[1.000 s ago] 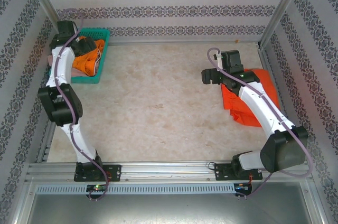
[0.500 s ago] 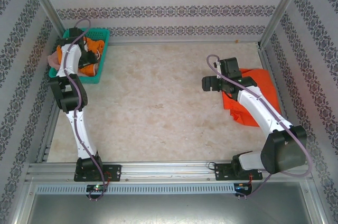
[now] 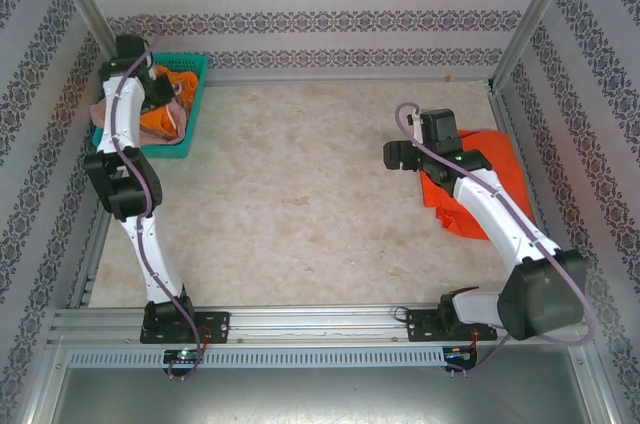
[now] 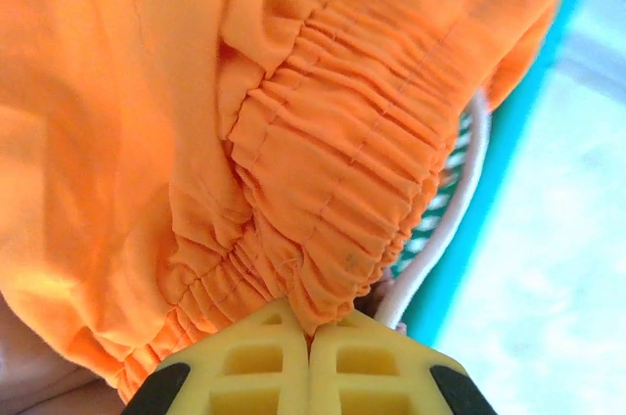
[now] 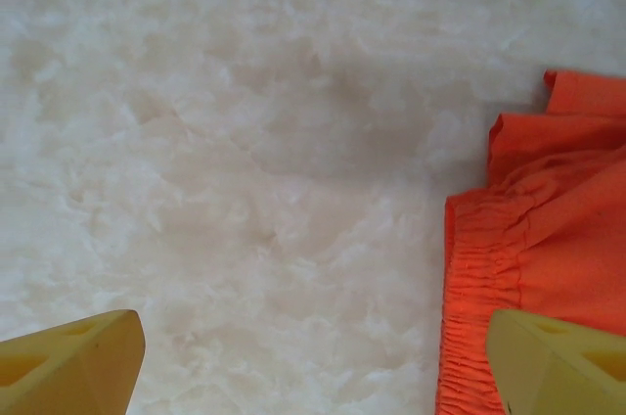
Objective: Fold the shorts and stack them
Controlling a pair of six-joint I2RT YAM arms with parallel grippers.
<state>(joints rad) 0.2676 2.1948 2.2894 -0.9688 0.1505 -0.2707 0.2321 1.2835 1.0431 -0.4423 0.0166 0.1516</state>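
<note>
The orange shorts are still inside the teal basket. Next, my left gripper should rise high above it, come down partway toward the basket's rim [image 3: 198, 99] [image 4: 489, 219] and release the waistband.
The bright orange shorts [image 4: 323, 131] bulge out of the teal basket [image 3: 190, 114] at the far left, and my left gripper [image 4: 309, 332] is shut on their gathered waistband. From above the orange cloth [image 3: 160, 122] lies in the basket under the left gripper [image 3: 152, 94]. A bit of dusty pink cloth [image 3: 100, 112] hangs over the basket's left rim. The red-orange shorts [image 3: 490, 179] lie folded on the table at the right; their waistband [image 5: 489, 278] is beside my right fingertip [image 5: 562, 361]. My right gripper [image 3: 400, 156] hovers open over bare table, left of them.
The marble-patterned table [image 3: 300, 204] spreads between the two arms. Patterned walls and metal frame posts [image 3: 530, 19] close in the workspace on three sides. A white cord [image 4: 445, 229] runs along the basket's mesh wall.
The left arm has shifted within the basket and closed its gripper on the orange cloth. The right gripper has barely moved, holding its place left of the red-orange shorts.
</note>
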